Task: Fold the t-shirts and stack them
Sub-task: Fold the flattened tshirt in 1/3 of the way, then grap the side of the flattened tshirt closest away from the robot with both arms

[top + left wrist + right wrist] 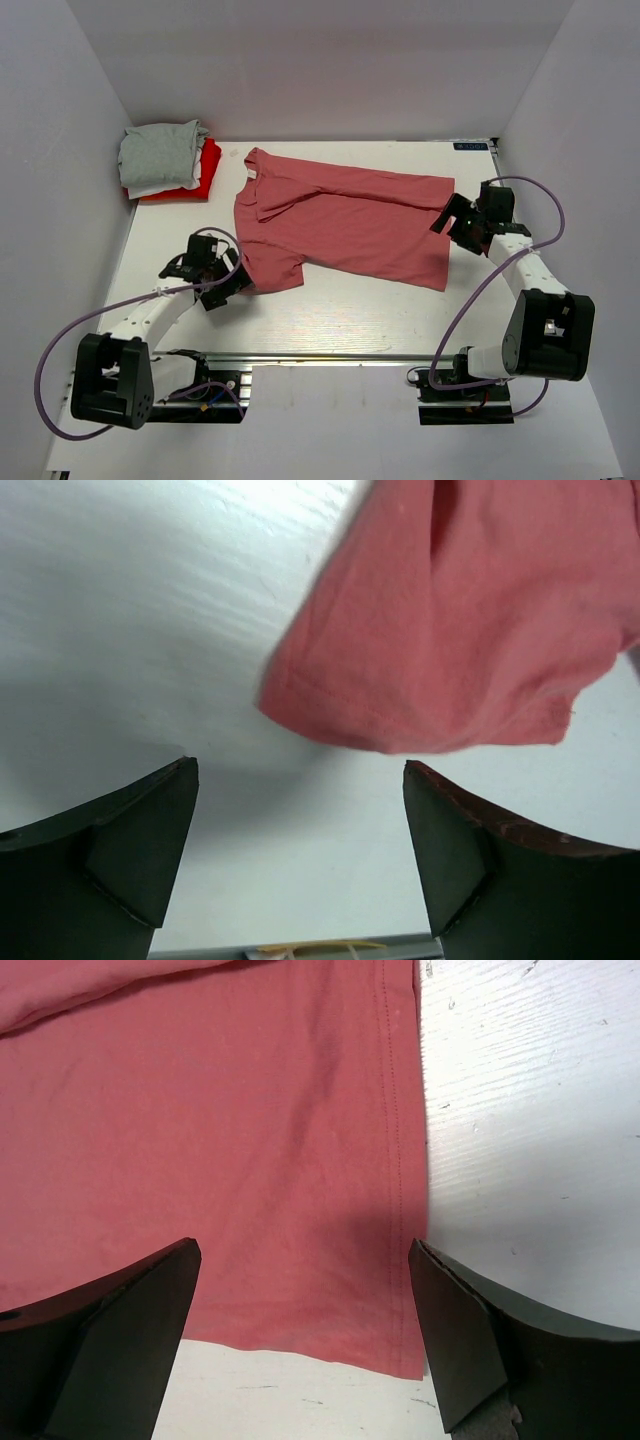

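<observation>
The t-shirt sleeve's nearest corner (247, 289) (285, 704) is just past my left gripper's spread fingers, which have only bare table between them, so they should next move down onto it and close.
A salmon-pink t-shirt (345, 220) lies spread across the middle of the white table (340, 320), its far long side folded over itself. My left gripper (232, 285) is open just short of the shirt's near-left sleeve (450, 650), with bare table between its fingers (300, 780). My right gripper (450, 222) is open at the shirt's right hem. In the right wrist view the hem corner (400, 1350) lies between the spread fingers (305, 1260). Folded grey (160, 155), white (160, 187) and red (205, 170) t-shirts sit stacked at the back left corner.
White walls (60, 150) close in the table on the left, back and right. A metal rail (320, 357) runs along the near edge between the two arm bases. Purple cables (545, 215) loop out from each arm.
</observation>
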### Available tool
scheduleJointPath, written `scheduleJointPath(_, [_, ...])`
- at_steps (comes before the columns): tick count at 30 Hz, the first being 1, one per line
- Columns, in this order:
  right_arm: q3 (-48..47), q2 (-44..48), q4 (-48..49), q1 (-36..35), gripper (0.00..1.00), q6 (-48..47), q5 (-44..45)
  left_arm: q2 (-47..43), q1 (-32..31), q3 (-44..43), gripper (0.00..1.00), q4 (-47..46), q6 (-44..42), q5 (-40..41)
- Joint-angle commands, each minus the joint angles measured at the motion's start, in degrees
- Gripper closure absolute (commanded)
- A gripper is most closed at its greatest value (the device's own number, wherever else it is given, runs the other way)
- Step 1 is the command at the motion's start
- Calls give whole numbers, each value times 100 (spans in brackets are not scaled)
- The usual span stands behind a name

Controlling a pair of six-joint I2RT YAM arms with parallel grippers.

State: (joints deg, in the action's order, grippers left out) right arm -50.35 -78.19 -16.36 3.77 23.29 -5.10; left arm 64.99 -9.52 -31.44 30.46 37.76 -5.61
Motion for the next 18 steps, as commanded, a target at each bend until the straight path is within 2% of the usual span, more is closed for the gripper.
scheduleJointPath(1, [-54, 208, 186, 18, 10, -140, 0, 144, 55, -168, 9, -339, -13, 358])
scheduleJointPath(4, [-72, 304, 168, 18, 10, -176, 27, 451, 55, -169, 21, -444, -76, 358])
scheduleJointPath(7, [-10, 340, 151, 27, 10, -167, 176, 716, 55, -169, 40, -620, -207, 157])
scheduleJointPath(11, [95, 506, 168, 27, 10, -158, 238, 1015, 3, -169, 55, -673, -207, 86])
scheduleJointPath(12, [156, 568, 186, 27, 10, -149, 229, 1085, 3, -117, 63, -734, -207, 34])
scheduleJointPath(15, [384, 761, 186, 10, 10, -88, 282, 1147, 3, -117, 77, -822, -268, -19])
scheduleJointPath(16, [429, 779, 168, 10, 10, -79, 282, 1217, 3, -117, 87, -874, -269, -72])
scheduleJointPath(18, [525, 858, -146, 18, 10, 0, 317, 1218, -50, -169, 97, -875, -383, -142])
